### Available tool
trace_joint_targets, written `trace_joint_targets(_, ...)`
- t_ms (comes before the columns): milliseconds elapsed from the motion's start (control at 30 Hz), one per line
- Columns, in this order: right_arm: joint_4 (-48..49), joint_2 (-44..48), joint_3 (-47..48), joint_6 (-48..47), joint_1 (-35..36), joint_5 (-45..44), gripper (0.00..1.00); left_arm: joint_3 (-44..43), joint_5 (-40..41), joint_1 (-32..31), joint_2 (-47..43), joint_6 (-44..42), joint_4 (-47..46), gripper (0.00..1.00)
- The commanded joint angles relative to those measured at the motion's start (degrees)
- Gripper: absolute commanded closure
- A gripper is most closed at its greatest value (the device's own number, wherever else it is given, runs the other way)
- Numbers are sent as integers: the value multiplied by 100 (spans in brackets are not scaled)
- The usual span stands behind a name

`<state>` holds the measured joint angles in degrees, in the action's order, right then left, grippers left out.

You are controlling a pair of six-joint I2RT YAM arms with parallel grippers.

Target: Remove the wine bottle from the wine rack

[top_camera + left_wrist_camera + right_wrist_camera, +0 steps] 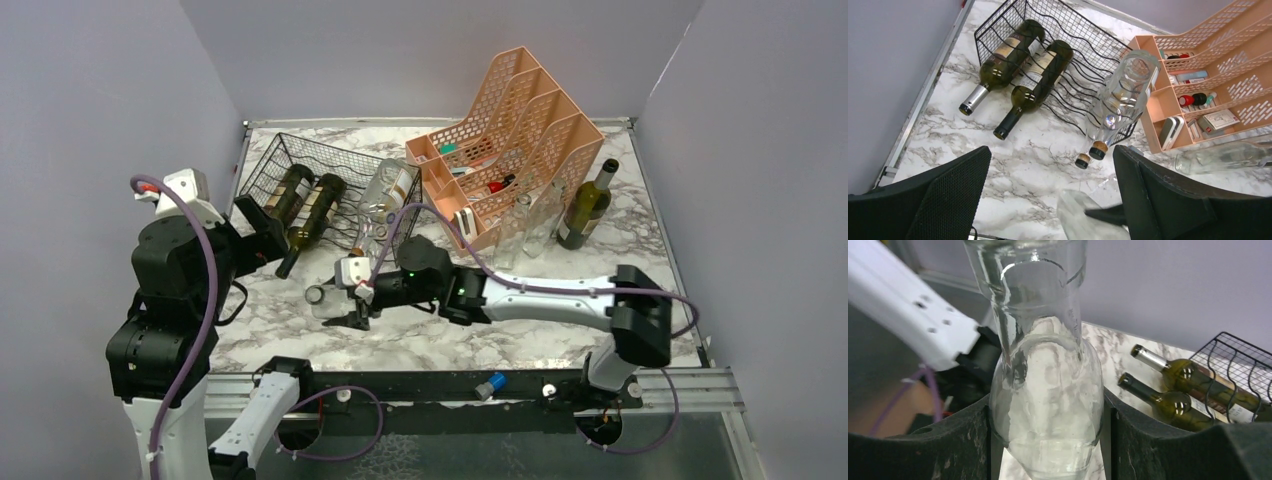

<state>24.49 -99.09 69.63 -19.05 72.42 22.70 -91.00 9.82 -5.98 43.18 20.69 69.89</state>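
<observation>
The clear glass bottle swings outward with my right gripper next, to its right in the top view. It goes down for release there, since free tabletop lies beside the standing bottles.
The black wire wine rack (300, 165) stands at the back left. Two dark green wine bottles (305, 205) lie in it with their necks sticking out toward the front, and clear bottles (385, 195) lie at its right end. My right gripper (348, 300) is shut on the body of a clear glass carafe with a wide mouth (322, 296), held in front of the rack with its neck pointing up. In the right wrist view that carafe (1045, 390) fills the gap between the fingers. My left gripper (262, 235) is open and empty, beside the rack's front left corner; its fingers (943, 195) stand wide apart.
A peach perforated file organizer (510, 150) stands at the back right with small items in it. A dark green bottle (588, 205) stands upright to its right, and clear bottles (530, 225) stand in front of it. A small blue-capped item (491, 384) lies on the front rail.
</observation>
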Motion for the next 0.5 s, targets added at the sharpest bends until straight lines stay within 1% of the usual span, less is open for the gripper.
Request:
trace_joint_targets(0,-1186,1162,-193,693,53,687,57,291,464,-227,73,-148,-581,1)
trace_joint_targets(100,-1586,1952,-667,1026,59,77,56,604,449,-300,3,-179,-867,1)
trace_joint_targets(200,-2435,2505,-757,1120,56,-534,55,869,367,-319,-29,-192,-1130,1)
trace_joint_targets(333,-3363,3045,-846,1332,54,-1656,55,1130,291,-334,-19,-212,-1385,1)
trace_joint_targets(400,-3468,3229,-1001,1436,50,-2184,58,1242,260,-336,-11,-221,-1471,1)
trace_joint_targets(467,-3364,3349,-1218,1612,25,-2785,58,1318,225,-331,-3,-231,-1541,1)
